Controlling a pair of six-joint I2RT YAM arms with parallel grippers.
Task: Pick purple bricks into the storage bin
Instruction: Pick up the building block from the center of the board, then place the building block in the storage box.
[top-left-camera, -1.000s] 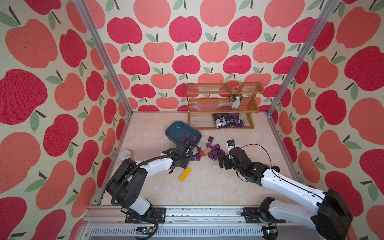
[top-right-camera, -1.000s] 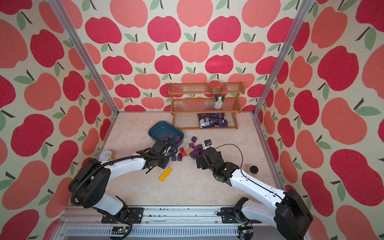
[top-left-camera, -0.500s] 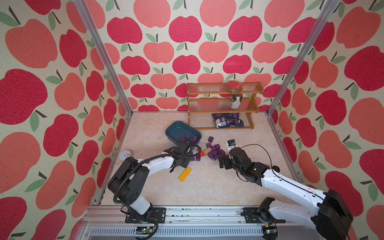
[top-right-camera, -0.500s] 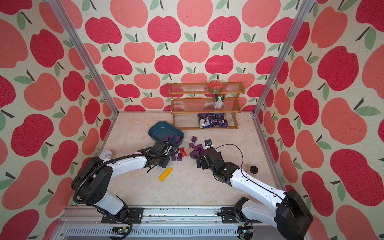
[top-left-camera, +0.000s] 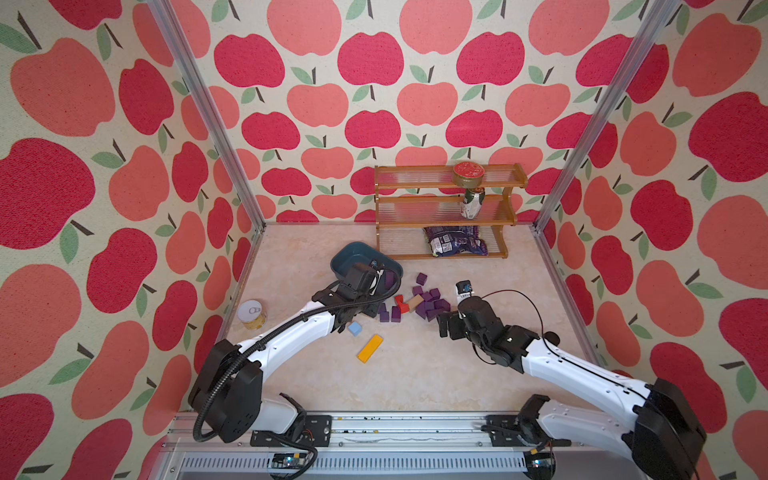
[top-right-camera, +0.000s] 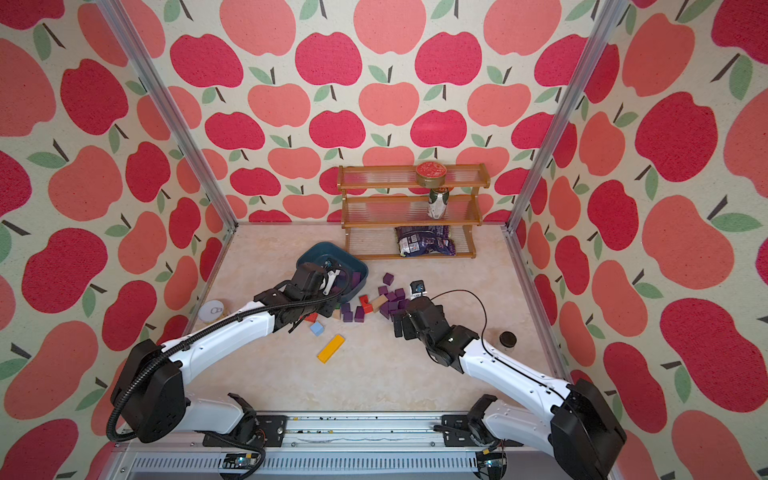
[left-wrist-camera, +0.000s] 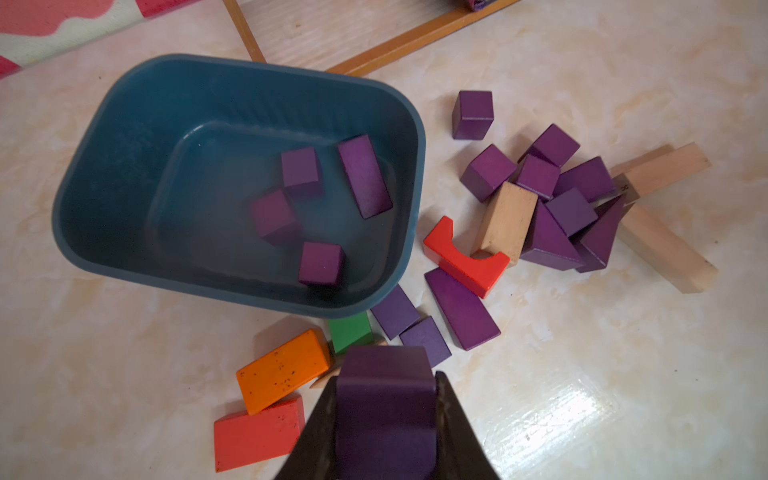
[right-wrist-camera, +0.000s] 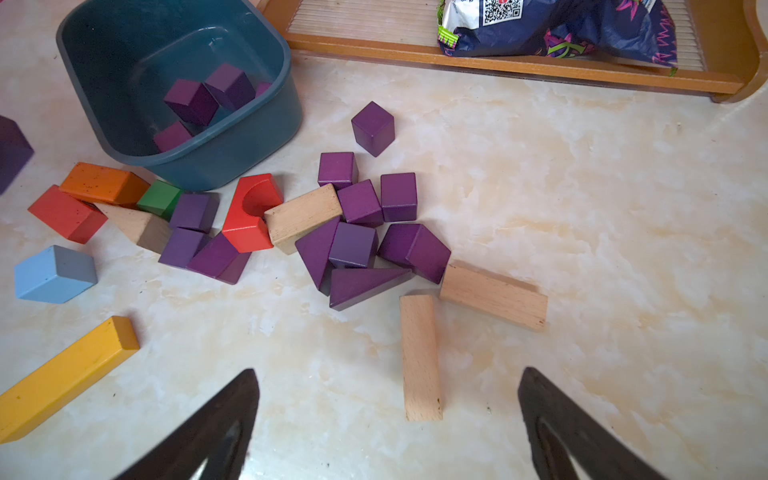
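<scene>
The bricks in the teal storage bin (top-left-camera: 345, 257) crowd one end, so my left gripper should carry the dark purple brick outward and release it over the storage bin's bare bottom.
My left gripper (left-wrist-camera: 385, 388) is shut on a dark purple brick (left-wrist-camera: 386, 411), held above the floor just outside the near wall of the teal storage bin (left-wrist-camera: 83, 174). The left wrist hides the grip in both top views. Several purple bricks (left-wrist-camera: 301, 170) lie inside the bin (top-left-camera: 345, 257). More purple bricks (top-left-camera: 432, 301) form a loose pile (right-wrist-camera: 359, 203) on the floor right of the bin, mixed with tan and red blocks. My right gripper (right-wrist-camera: 388, 374) stands open and empty, low over the floor just short of that pile (top-right-camera: 392, 305).
A wooden rack (top-left-camera: 449, 208) holding a tin, a can and a snack bag stands at the back. A tin can (top-left-camera: 252, 313) sits by the left wall, a dark jar (top-right-camera: 508, 340) at the right. Yellow bar (top-left-camera: 370, 348), light-blue block (top-left-camera: 354, 328), orange (left-wrist-camera: 282, 370), red and tan blocks (right-wrist-camera: 419, 357) lie around.
The left gripper has closed on a purple brick and lifted it. The right arm has stayed still, open.
</scene>
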